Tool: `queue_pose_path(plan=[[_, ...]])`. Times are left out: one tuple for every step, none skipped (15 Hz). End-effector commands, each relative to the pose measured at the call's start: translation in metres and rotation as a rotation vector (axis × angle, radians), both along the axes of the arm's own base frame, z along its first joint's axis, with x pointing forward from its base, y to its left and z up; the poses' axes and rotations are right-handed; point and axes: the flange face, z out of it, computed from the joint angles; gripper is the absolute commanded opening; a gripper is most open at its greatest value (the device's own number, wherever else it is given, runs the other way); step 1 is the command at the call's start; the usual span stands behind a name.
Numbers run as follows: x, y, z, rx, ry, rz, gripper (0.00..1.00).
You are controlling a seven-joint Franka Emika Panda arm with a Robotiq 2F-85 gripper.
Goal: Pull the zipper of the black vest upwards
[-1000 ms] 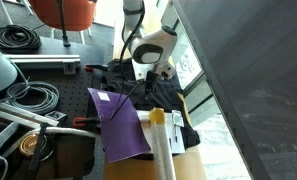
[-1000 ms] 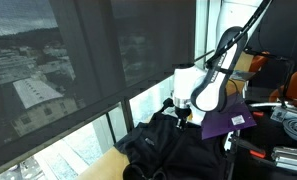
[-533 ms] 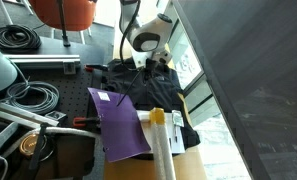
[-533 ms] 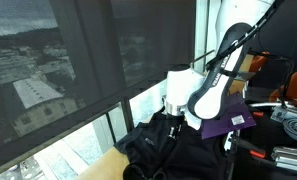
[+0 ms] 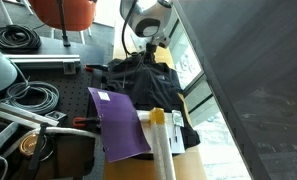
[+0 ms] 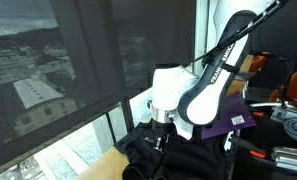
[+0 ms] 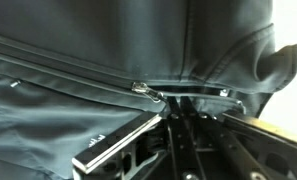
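Observation:
I should move the pull (image 7: 145,91) with my gripper away from the purple sheet toward the vest's end (image 7: 234,99) and then let go of it, because the zipper goes on past my fingers.
The black vest (image 5: 153,88) lies rumpled on the table by the window and also shows in an exterior view (image 6: 178,158). In the wrist view the vest (image 7: 88,40) fills the frame. The zipper (image 7: 68,80) runs across it as a thin line, with a small metal pull (image 7: 145,91) at the fingertips. My gripper (image 7: 174,112) has its fingers pressed together on the pull's tab. In both exterior views my gripper (image 5: 148,52) (image 6: 160,130) points down onto the vest at its end away from the purple sheet (image 5: 118,122).
A yellow-capped white roll (image 5: 160,140) lies beside the purple sheet. Coiled black cables (image 5: 18,40) and tools sit to one side. An orange chair (image 5: 68,12) stands behind. A window with a dark blind (image 6: 78,70) borders the table edge.
My gripper has moved along the vest away from the purple sheet, toward the window end, drawing the zipper pull with it. The vest fabric has bunched up a little under it.

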Motion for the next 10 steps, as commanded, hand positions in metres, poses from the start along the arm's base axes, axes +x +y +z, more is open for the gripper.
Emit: queue_pose_path(plan=[[0.003,0.04,0.014,0.056,0.022,0.023,0.02],[0.002,0.047,0.015,0.061,0.027,0.031,0.02],[0.002,0.054,0.016,0.068,0.032,0.038,0.02],[0.001,0.059,0.017,0.074,0.035,0.045,0.02],[0.0,0.065,0.018,0.08,0.036,0.052,0.02],[-0.001,0.07,0.021,0.086,0.037,0.06,0.02],[-0.002,0.075,0.022,0.095,0.034,0.068,0.02],[-0.003,0.08,0.025,0.103,0.031,0.075,0.02],[-0.005,0.085,0.027,0.11,0.026,0.085,0.02],[-0.006,0.089,0.029,0.116,0.024,0.094,0.02]])
